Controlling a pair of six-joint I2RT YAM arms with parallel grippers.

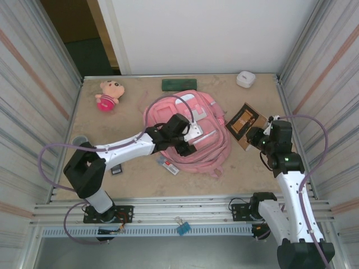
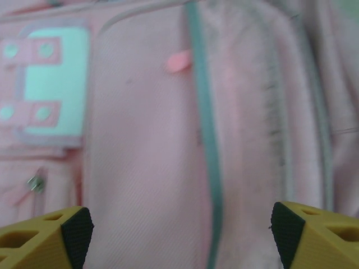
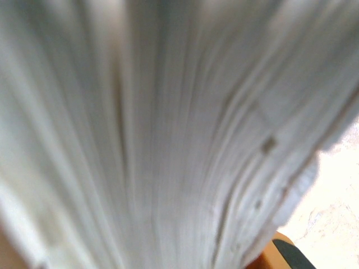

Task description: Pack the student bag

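Note:
My left gripper should go down onto the teal zip line next, which runs below it, and close to pinch that zip line between its wide-open fingers.
The student bag [image 1: 193, 131] is a big pink backpack lying flat in the middle of the table. My left gripper [image 1: 185, 147] hovers over its front, open. In the left wrist view the yellow, black-tipped fingers [image 2: 76, 232] stand wide apart over the pink fabric [image 2: 146, 157] and a teal zip line [image 2: 205, 140], with nothing between them. My right gripper [image 1: 253, 137] is at the near corner of a brown-covered book [image 1: 244, 119] right of the bag. The book's white page edges [image 3: 168, 134] press close to the right wrist camera, and the gripper looks shut on the book.
A pink plush doll [image 1: 107, 94] lies at the back left, a dark green case [image 1: 179, 84] behind the bag, and a small white box [image 1: 245, 78] at the back right. A small card [image 1: 168, 164] lies by the bag's near edge. Corrugated walls close in both sides.

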